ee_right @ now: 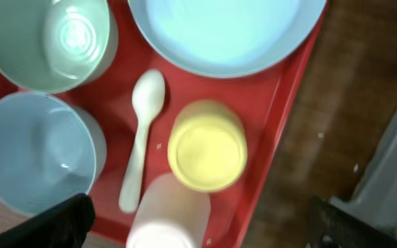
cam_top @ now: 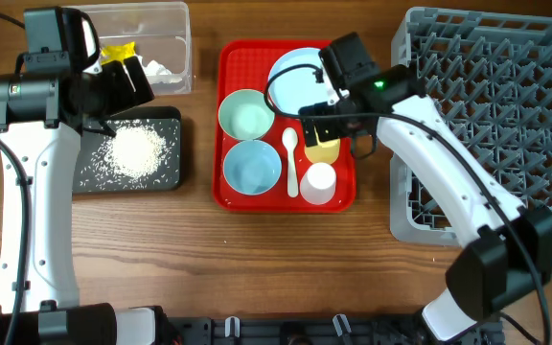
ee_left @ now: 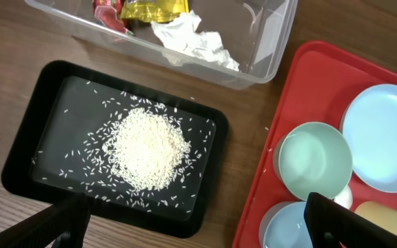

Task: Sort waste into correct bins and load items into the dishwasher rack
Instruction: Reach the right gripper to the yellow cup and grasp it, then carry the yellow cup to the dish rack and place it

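Observation:
Next, my right gripper moves down until its open fingers straddle the yellow cup, since bare red tray is on the cup's sides toward the spoon and the tray's rim.
On the red serving tray sit a pale green bowl, a light blue bowl, a light blue plate, a white spoon, a yellow cup and a white cup. My right gripper is open above the yellow cup; the white cup is just below it. My left gripper is open and empty over the black tray, which holds the rice heap. The clear tub holds red and yellow wrappers and tissue.
The grey dishwasher rack fills the right side, empty in its visible part. A few rice grains lie on the wood between the black tray and the red tray. Bare wooden table runs along the front edge.

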`<state>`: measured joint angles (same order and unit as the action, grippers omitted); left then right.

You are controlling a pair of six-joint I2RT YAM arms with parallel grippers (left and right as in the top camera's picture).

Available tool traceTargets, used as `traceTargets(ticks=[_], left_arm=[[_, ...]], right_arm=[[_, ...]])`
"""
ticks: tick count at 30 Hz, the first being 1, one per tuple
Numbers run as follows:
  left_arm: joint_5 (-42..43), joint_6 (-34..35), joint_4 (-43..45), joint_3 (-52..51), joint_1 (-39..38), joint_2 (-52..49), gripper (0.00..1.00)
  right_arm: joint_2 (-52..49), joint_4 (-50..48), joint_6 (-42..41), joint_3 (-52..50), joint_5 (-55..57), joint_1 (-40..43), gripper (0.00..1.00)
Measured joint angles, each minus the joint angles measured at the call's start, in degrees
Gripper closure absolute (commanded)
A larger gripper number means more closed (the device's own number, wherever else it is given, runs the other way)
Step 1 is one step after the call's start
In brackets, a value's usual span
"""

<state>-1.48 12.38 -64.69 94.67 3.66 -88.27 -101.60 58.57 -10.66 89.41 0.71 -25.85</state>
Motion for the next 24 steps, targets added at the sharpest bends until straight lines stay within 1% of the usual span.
traceTargets(ticks=[3,9,14,16,20,24], left_arm=[[-0.35,0.0,0.0,0.0,0.0,0.0,0.0],[-0.42,-0.02,0.0,0.0,0.0,0.0,0.0],[-0.42,0.0,0.0,0.0,0.0,0.0,0.0],[-0.42,0.0,0.0,0.0,0.0,0.0,0.0],[-0.42,0.0,0.0,0.0,0.0,0.0,0.0],[-0.42,0.0,0.0,0.0,0.0,0.0,0.0]], right_arm=[[-1.36,-2.62,0.0,0.0,-0.63,0.0,0.06],[-4.09,-2.84,0.0,0.0,0.98,0.0,0.06],[-10.19,-3.78,0.0,0.0,1.49,0.0,0.06],[-12.09,-4.04,0.0,0.0,1.53,0.0,0.08],[-14.64,-5.33,0.0,0.0,1.53,0.0,0.13],[-17.25,-5.68,-0.28,0.0,1.73,0.0,0.21]])
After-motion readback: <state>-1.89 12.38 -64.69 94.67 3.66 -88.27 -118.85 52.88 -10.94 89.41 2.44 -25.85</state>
